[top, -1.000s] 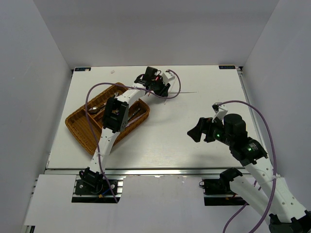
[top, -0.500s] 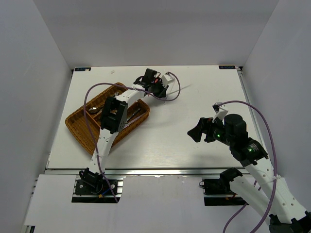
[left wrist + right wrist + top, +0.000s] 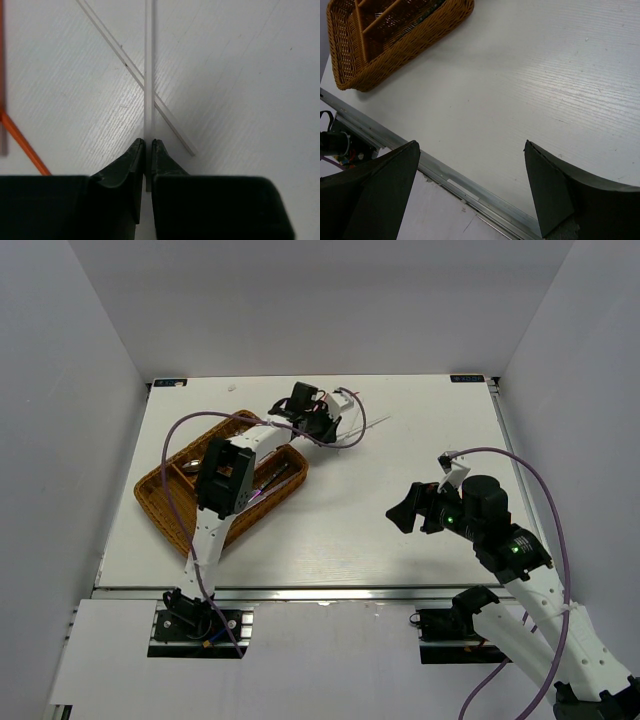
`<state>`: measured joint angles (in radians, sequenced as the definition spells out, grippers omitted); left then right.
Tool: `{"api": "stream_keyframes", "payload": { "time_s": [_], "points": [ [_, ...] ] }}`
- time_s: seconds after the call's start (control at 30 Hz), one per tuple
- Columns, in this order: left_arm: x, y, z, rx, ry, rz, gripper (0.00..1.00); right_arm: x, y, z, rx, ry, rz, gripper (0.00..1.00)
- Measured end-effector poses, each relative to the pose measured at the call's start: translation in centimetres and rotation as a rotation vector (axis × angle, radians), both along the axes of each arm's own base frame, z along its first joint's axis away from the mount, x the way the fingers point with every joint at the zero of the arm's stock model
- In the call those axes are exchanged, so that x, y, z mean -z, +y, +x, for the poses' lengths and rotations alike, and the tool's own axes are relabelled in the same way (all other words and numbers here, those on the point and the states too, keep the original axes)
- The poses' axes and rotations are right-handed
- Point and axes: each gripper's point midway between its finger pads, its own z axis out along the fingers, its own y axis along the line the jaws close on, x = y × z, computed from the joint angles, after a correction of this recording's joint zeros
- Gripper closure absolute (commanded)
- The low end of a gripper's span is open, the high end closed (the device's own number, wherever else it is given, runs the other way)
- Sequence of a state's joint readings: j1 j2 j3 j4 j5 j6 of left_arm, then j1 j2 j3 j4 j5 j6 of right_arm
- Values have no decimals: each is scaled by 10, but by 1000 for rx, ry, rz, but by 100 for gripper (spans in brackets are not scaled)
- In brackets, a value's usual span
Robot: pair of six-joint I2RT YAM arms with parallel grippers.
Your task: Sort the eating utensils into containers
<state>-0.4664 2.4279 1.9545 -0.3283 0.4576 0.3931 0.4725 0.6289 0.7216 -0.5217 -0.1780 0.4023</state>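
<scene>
I should next move my left gripper back and to the left in the top view, turning it over the tray's near end section (image 3: 177,509) to release there, since that looks empty.
My left gripper (image 3: 148,142) is shut on a thin silver-white chopstick (image 3: 149,60), which runs straight ahead from its fingertips. A second silver-white chopstick (image 3: 110,40) lies on the table, crossing under the held one at a slant. Red chopsticks (image 3: 22,141) lie at the left edge of that view. From above, the left gripper (image 3: 336,420) is at the far middle of the table and the held chopstick (image 3: 372,424) points right. The wicker tray (image 3: 165,510) sits to the left with utensils (image 3: 275,475) in it. My right gripper (image 3: 471,143) is open and empty, hovering right of centre (image 3: 405,510).
The left arm (image 3: 225,485) stretches over the tray with its purple cable looping above it. The table's metal front rail (image 3: 470,182) passes under the right gripper. A corner of the tray (image 3: 395,35) shows in the right wrist view.
The left gripper has closed on the silver-white chopstick and shifted slightly left and toward the front; the chopstick's far tip has swung toward the back. The right arm has not moved.
</scene>
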Motion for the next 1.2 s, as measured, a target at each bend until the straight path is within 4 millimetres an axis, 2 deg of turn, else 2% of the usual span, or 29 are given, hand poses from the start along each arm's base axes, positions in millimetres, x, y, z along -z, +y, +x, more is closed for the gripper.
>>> {"api": "stream_keyframes", "payload": {
  "time_s": [0.13,0.2,0.33,0.4,0.5,0.6,0.63,0.73,0.8,0.87,1.0,1.1,1.2],
  "points": [
    [-36,5,-13,-42,-35,-63,100,0,0,0,0,0,1,11],
    [-68,10,-18,-95,-74,-115,100,0,0,0,0,0,1,11],
    [-145,27,-24,-266,-171,-252,100,-1,0,1,6,-7,1,11],
    [-178,44,-31,-407,-191,-338,100,-4,0,4,9,-18,6,11],
    [-205,96,-57,-733,-163,-440,100,-6,1,6,11,-29,14,11],
    [-203,158,-96,-1060,-108,-491,100,-8,4,7,5,-30,23,11],
    [-196,182,-114,-1176,-85,-498,100,-8,5,7,0,-31,27,11],
    [-175,236,-165,-1415,-42,-518,100,-12,8,7,-16,-39,43,11],
    [-160,262,-202,-1524,-16,-536,100,-14,11,7,-28,-48,57,11],
    [-153,283,-232,-1613,-4,-577,100,-14,14,7,-38,-50,66,11],
    [-146,312,-273,-1733,-2,-672,100,-8,17,4,-55,-33,76,11],
    [-133,323,-289,-1789,10,-685,100,-4,18,3,-65,-24,84,11],
    [-102,324,-297,-1832,59,-599,100,-2,20,2,-71,-17,89,11]
  ]
}}
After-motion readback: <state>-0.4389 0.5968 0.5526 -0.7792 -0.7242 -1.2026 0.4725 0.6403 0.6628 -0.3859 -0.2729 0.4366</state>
